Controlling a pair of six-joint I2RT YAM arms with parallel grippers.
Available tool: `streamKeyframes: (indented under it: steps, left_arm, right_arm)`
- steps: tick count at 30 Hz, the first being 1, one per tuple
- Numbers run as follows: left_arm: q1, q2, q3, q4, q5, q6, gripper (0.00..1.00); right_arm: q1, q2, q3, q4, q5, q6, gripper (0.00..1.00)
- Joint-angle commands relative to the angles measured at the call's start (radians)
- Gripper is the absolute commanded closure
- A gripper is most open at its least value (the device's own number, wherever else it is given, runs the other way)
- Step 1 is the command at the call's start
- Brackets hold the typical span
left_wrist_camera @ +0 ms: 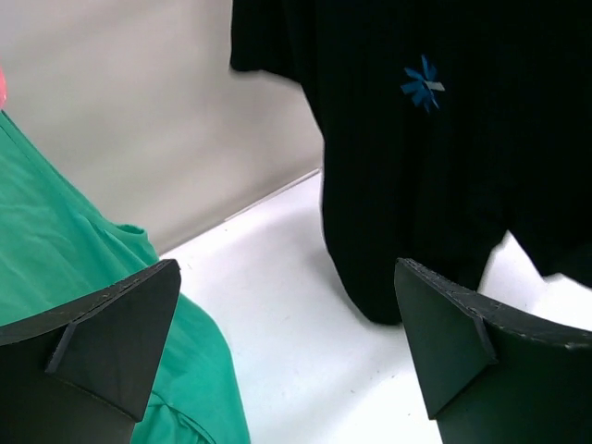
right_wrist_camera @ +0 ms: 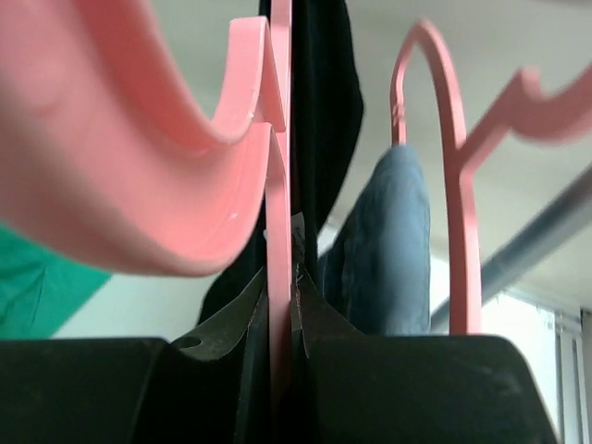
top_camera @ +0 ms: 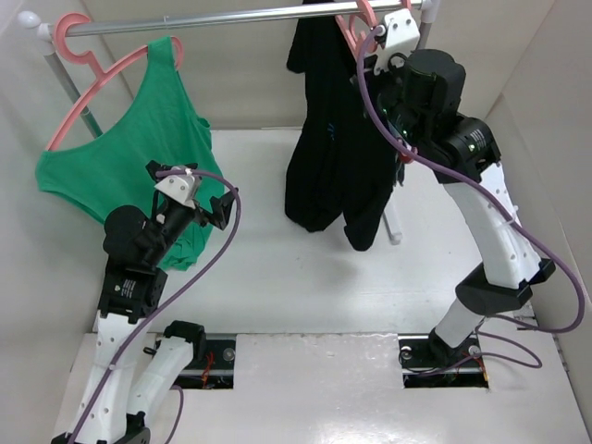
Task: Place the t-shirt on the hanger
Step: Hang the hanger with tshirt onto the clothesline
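Note:
The robot's right gripper should next push the hanger's hook that it holds outward over the metal rail just outward of it, beside the grey-blue garment, and then release the hanger.
The black t-shirt, not yet on the rail, hangs on the salmon-pink hanger at the top centre; it also fills the upper right of the left wrist view. My right gripper is up at the rail, shut on the hanger's thin pink bar, with black fabric right behind it. My left gripper is open and empty, well above the table between the green top and the t-shirt; its two fingers frame bare white table.
A green tank top hangs on a pink hanger at the left of the metal rail. A grey-blue garment on another pink hanger hangs just right of my right gripper. White walls enclose the table.

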Motion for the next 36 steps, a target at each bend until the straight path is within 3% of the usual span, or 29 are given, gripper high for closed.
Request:
streamKeyframes:
  steps: [1,4,10,15,24,36]
  left_arm:
    - [0.001,-0.015,-0.025,0.039,-0.021,-0.032,0.0]
    - [0.001,-0.026,-0.045,0.039,-0.021,-0.032,0.0]
    - [0.001,-0.046,-0.094,0.03,-0.043,-0.052,0.0]
    - [0.001,-0.046,-0.094,0.007,-0.033,-0.052,0.0]
    - [0.001,-0.055,-0.114,0.007,-0.043,-0.053,0.0]
    - [0.001,-0.073,-0.134,-0.005,-0.053,-0.027,0.0]
  right_arm:
    - [-0.008,0.029,0.04,0.277,-0.033,-0.029,1.0]
    - [0.001,0.052,0.051,0.3,-0.114,-0.041,1.0]
    - [0.09,0.066,-0.038,0.452,-0.056,-0.041,1.0]
    - [0.09,0.104,0.022,0.484,0.048,-0.041,1.0]
    - [0.058,0.236,0.105,0.5,0.05,-0.041,1.0]
    - [-0.018,0.09,-0.041,0.515,0.171,-0.041,1.0]
